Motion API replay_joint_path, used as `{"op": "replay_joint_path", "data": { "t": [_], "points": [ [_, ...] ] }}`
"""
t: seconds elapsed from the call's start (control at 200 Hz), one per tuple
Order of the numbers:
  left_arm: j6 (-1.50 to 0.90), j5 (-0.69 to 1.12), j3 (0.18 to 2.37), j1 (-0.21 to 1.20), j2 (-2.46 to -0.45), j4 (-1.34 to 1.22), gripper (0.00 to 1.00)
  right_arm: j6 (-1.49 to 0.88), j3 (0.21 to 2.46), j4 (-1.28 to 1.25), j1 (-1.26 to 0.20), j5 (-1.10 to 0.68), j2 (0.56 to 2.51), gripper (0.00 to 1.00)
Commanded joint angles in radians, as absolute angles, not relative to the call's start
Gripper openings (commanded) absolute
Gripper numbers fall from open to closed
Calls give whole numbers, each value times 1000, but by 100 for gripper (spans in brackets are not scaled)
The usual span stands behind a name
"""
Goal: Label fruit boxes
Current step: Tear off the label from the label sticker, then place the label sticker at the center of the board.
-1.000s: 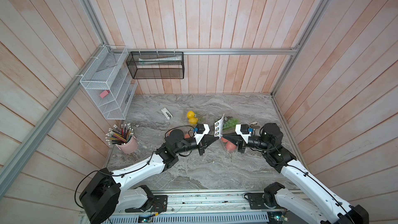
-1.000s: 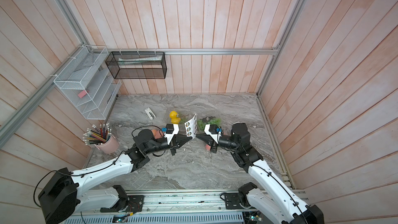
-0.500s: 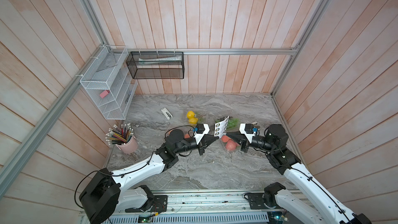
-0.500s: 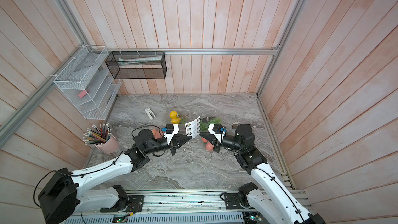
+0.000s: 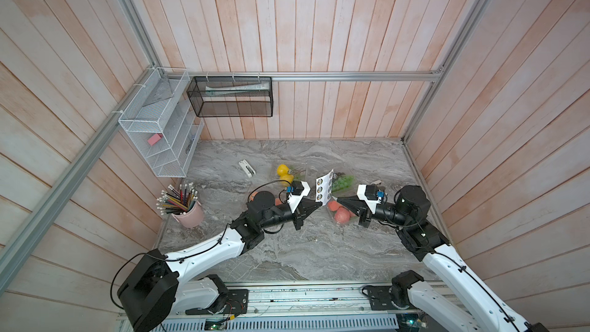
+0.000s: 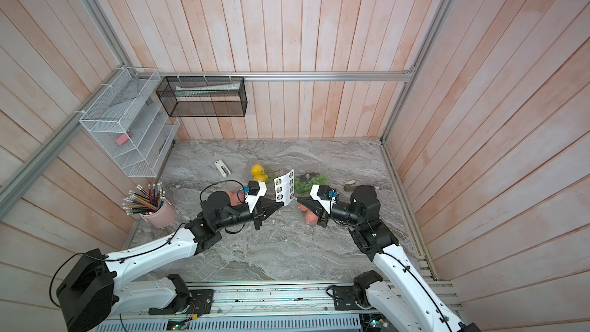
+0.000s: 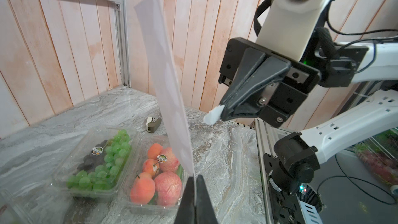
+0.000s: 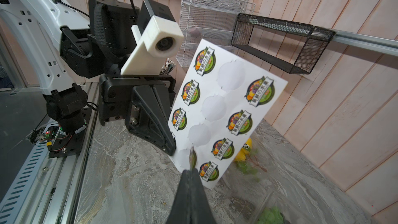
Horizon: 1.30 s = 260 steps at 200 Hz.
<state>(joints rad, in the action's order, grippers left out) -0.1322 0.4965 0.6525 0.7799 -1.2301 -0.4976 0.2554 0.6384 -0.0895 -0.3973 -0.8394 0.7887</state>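
Observation:
I should next tilt my left gripper down, lower the sheet [image 5: 324, 185] back toward my base and let go, as bare tabletop clear of the boxes is below and that way.
My left gripper [image 5: 321, 203] [image 7: 195, 177] is shut on the lower edge of the white sticker sheet [image 8: 224, 113] [image 5: 324, 185], holding it upright above the table. My right gripper [image 5: 338, 200] [image 8: 190, 170] is shut on a peeled round sticker [image 8: 192, 158] and hangs a little apart from the sheet. Below them stand the fruit boxes: green and dark grapes [image 7: 97, 160], apples [image 7: 159, 169], both with a round label on the lid, and yellow fruit [image 5: 284, 170]. Another box with red fruit [image 5: 253, 196] is mostly hidden behind my left arm.
A pink cup of pencils [image 5: 188, 210] stands at the left. A white stapler [image 5: 247, 167] lies toward the back, and a small grey object [image 5: 376, 182] beside the grape box. A white wire shelf [image 5: 159, 142] and a black mesh basket [image 5: 233, 100] hang on the walls.
My right gripper has drawn back to the right, away from the sticker sheet, with the sticker in its tips. The left gripper and sheet have barely moved.

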Motion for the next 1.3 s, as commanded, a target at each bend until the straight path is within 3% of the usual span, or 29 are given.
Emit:
{"op": "replay_joint_path", "data": {
  "t": [0.0,0.27,0.77,1.15,1.295],
  "points": [
    [-227,501,670,766,-1230,-326,0,282,658,-57,-393,-847,778,0],
    [-421,608,636,743,-1293,-88,0,279,632,-92,-395,-868,796,0],
    [-376,542,757,728,-1562,247,0,303,623,-89,-413,-868,803,0],
    [-348,393,823,689,-1560,368,41,349,643,-61,-464,-808,856,0],
    [-347,387,834,667,-1508,394,43,380,675,-52,-496,-762,905,0]
  ]
}}
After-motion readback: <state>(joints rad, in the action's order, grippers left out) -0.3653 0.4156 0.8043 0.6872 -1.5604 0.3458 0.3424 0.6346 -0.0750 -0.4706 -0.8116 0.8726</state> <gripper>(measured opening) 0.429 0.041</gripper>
